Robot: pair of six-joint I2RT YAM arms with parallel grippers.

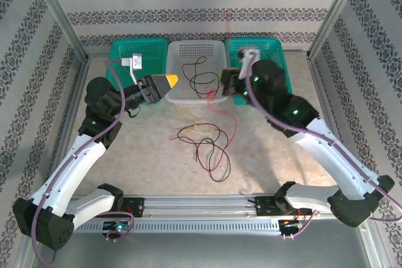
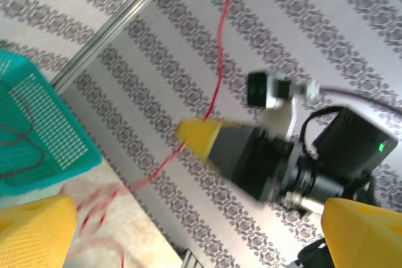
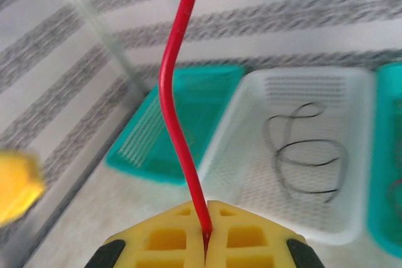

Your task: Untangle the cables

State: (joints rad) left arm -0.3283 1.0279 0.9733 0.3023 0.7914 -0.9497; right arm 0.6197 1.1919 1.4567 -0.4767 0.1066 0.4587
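The red cable should be released by the robot's right gripper, which will next move outward, away from the left gripper, over the teal basket (image 1: 267,51) (image 3: 387,142), because red cable already lies there.
My right gripper (image 1: 226,83) is raised in front of the white basket and shut on a red cable (image 1: 228,26). The cable rises past the back wall above the jaws and hangs down to the table below them. The right wrist view shows the yellow pads (image 3: 182,240) pinching the red cable (image 3: 173,92). A tangle of red, black and yellow cables (image 1: 201,136) lies on the table between the arms. My left gripper (image 1: 168,81) hovers left of the white basket, open and empty, with its fingers (image 2: 34,230) wide apart. It faces the right gripper (image 2: 200,137) and the red cable (image 2: 220,61).
Three baskets line the back wall. The white basket (image 1: 196,43) in the middle holds a black cable (image 1: 201,75). Teal baskets stand to its left (image 1: 122,48) and right (image 1: 276,45). The left wrist view shows a red cable in a teal basket (image 2: 56,155). Metal frame posts stand at the corners.
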